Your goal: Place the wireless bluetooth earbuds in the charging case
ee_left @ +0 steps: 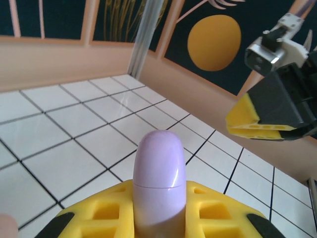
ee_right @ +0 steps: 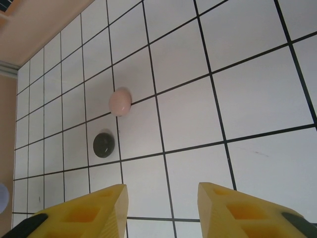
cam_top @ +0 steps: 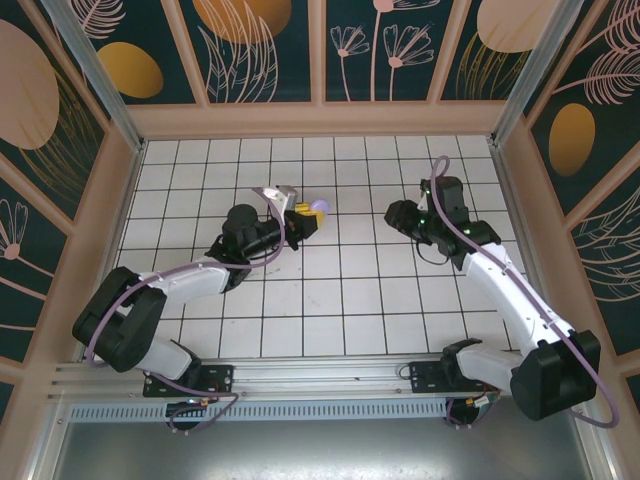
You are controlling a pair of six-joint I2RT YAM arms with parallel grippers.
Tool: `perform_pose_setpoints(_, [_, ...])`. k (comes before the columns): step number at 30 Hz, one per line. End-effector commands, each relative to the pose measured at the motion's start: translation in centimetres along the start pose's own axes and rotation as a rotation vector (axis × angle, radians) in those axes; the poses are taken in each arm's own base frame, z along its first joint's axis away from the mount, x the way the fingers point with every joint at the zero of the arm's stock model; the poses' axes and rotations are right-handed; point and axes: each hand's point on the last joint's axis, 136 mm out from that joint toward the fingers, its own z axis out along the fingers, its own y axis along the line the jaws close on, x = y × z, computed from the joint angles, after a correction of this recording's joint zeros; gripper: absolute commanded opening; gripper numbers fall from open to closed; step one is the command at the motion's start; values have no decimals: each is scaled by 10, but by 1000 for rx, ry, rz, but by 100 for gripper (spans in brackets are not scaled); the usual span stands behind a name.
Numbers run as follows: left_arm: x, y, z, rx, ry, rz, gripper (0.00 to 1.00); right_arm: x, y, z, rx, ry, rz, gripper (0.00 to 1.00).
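Observation:
My left gripper tips its fingers downward and lowers to the bare tiles below next, then releases the lavender charging case (cam_top: 320,207) there.
My left gripper (cam_top: 306,217) is shut on a lavender pill-shaped charging case (ee_left: 159,173), which stands up between the yellow fingers (ee_left: 99,213) with its lid closed. From above, the case (cam_top: 320,207) shows at the gripper's tip over the middle of the table. My right gripper (ee_right: 163,191) is open with nothing between its fingers, hanging over bare tiles to the right of the case. Its yellow fingertips (ee_left: 257,121) face the case from the upper right in the left wrist view. The earbuds are out of view.
A small pinkish rounded item (ee_right: 120,101) and a black rounded one (ee_right: 104,144) lie on the white tiled table (cam_top: 380,300), ahead and to the left of my right gripper. Wooden walls (cam_top: 320,120) fence in the table on three sides.

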Motion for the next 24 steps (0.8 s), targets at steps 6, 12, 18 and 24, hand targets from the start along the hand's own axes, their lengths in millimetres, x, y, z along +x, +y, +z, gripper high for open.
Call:
perform_pose_setpoints(6, [35,23,15,-100,50,-257,0,-5,-6,2,-20,-36,29,45])
perform_pose_setpoints(12, [67,39,34,-156,126,-404,0,-9,-4,3,-32,-42,31,46])
perform_pose_setpoints(18, [102,53,50,-229,225,-470,0,-10,-4,4,-32,-42,28,47])
perform_pose_setpoints(24, [125,66,58,-289,289,-511,0,-11,-5,6,-31,-39,27,47])
